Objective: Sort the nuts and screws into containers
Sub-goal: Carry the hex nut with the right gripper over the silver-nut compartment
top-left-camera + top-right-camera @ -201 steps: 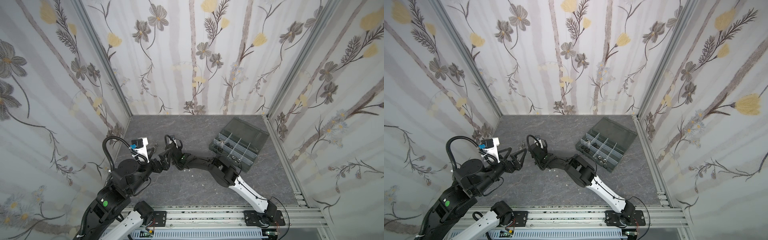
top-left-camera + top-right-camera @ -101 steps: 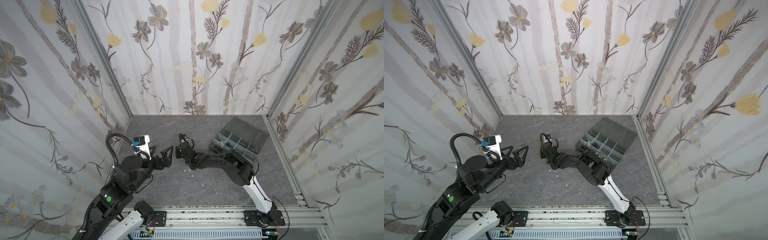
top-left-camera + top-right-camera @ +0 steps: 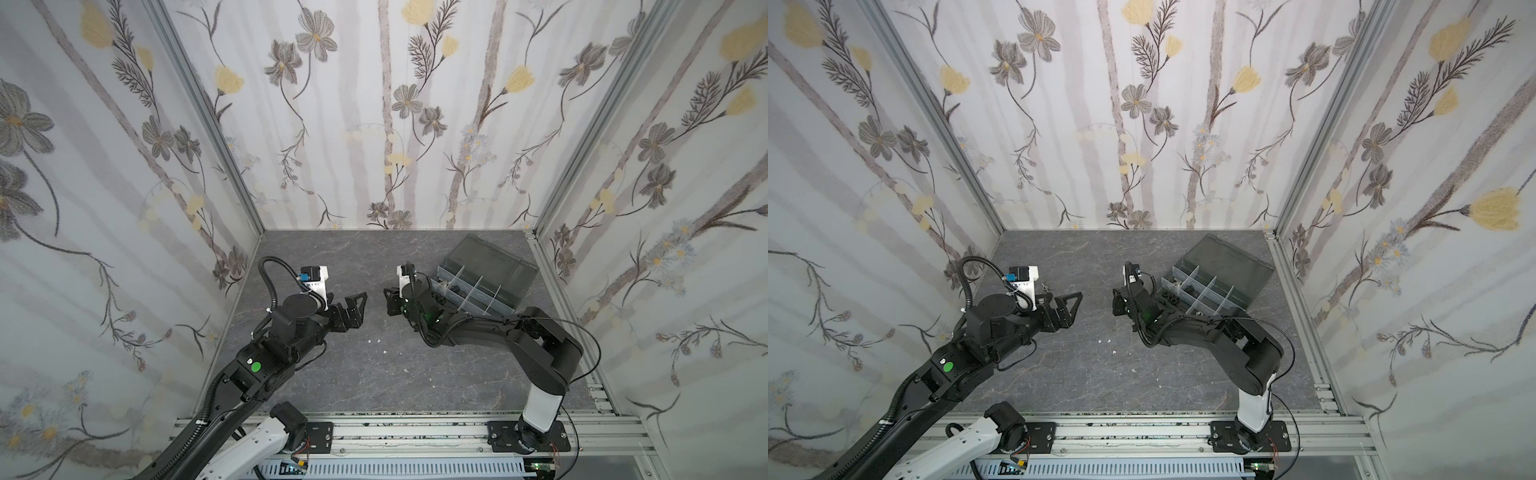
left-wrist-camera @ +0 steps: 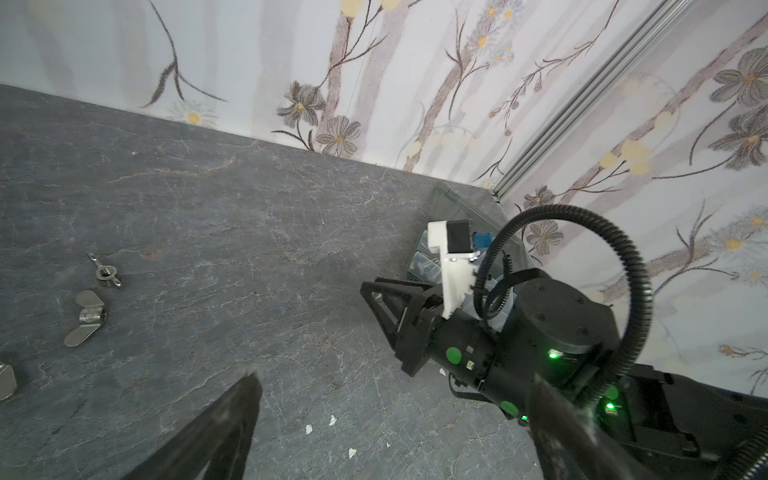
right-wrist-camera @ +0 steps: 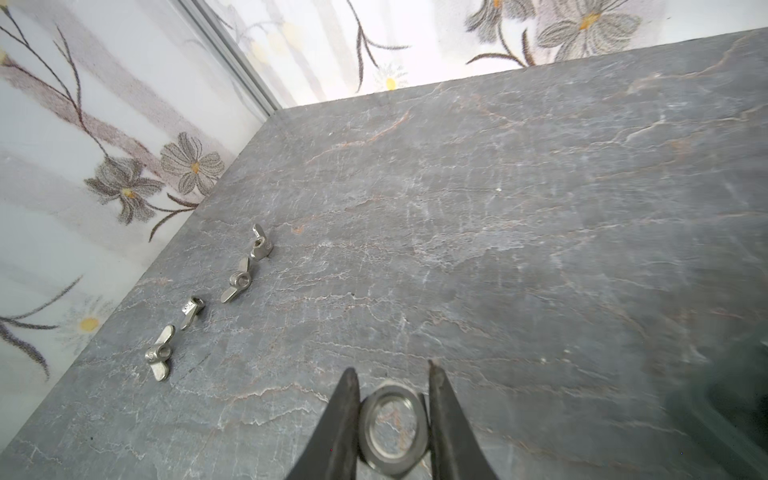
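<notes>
The nut hangs over bare floor. Next, my right gripper swings the silver nut across to the open box [image 3: 478, 286], over the section beside the dark pieces, and releases it.
A silver nut [image 5: 392, 428] sits pinched between the fingers of my right gripper [image 5: 391, 368], held above the grey floor. In both top views that gripper [image 3: 390, 301] [image 3: 1116, 301] hovers just left of the open organizer box [image 3: 478, 286] [image 3: 1208, 286], whose compartments are the containers. Small dark pieces [image 3: 1173, 299] lie in a near compartment. Several silver wing nuts [image 5: 237, 280] [image 4: 85, 318] lie in a row by the left wall. My left gripper [image 3: 353, 309] [image 3: 1069, 309] [image 4: 395, 378] is open and holds nothing, facing the right gripper. The screws are out of view.
The box's smoky lid [image 3: 494, 262] stands open toward the back right corner. White specks [image 3: 378, 340] [image 4: 308, 428] dot the floor between the arms. Flowered walls close in the left, back and right sides. An aluminium rail [image 3: 395, 428] runs along the front edge.
My right gripper has drawn back to the right, from beside the left gripper toward the box, carrying the nut. The left gripper has shifted a little right and stays open.
</notes>
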